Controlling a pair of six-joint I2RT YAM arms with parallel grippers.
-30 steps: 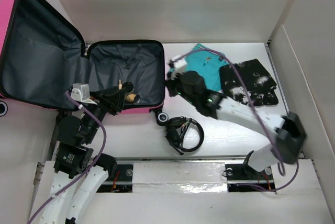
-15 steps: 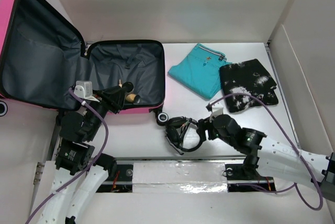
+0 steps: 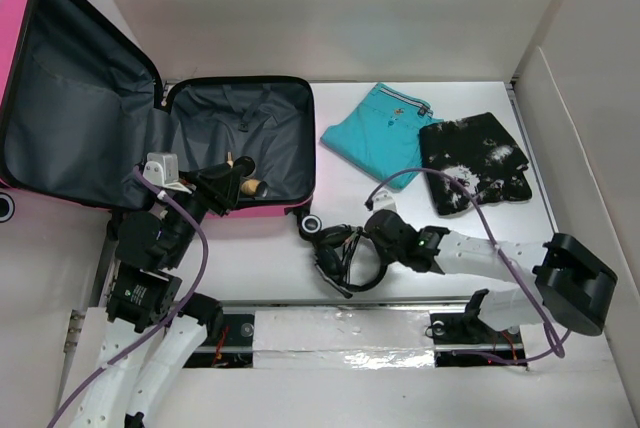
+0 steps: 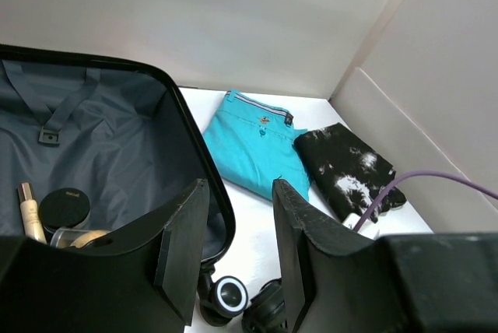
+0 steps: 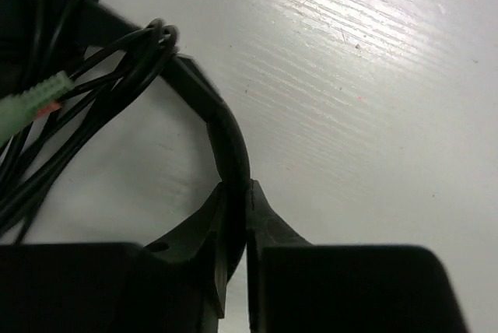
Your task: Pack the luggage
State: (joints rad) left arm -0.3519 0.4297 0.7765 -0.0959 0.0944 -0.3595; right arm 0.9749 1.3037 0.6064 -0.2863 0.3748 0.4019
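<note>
The right gripper will rise over the suitcase base's grey lining (image 3: 264, 142) and then go down to let go of the headphones (image 3: 345, 258), since this spot is outward and to the gripper's left in the top view.
The luggage (image 3: 15, 38) is an open pink suitcase; its grey-lined base (image 3: 250, 133) lies flat and its lid stands at the left. My left gripper (image 3: 228, 188) hovers open and empty over the base's near edge; it shows in the left wrist view (image 4: 238, 193), with the lining (image 4: 101, 138) below. Black headphones (image 3: 345, 258) with a coiled cable lie on the table by a suitcase wheel (image 3: 311, 225). My right gripper (image 3: 372, 235) is shut on the headphones' headband (image 5: 226, 134), low at the table; it shows in the right wrist view (image 5: 237, 193).
A folded teal garment (image 3: 380, 133) and a black-and-white garment (image 3: 475, 160) lie at the back right. A tube (image 4: 29, 212), a round black compact (image 4: 64, 207) and a small jar lie inside the suitcase. White walls enclose the table on three sides.
My right arm has swung from the teal garment down to the headphones and closed on the headband. The left arm has barely moved.
</note>
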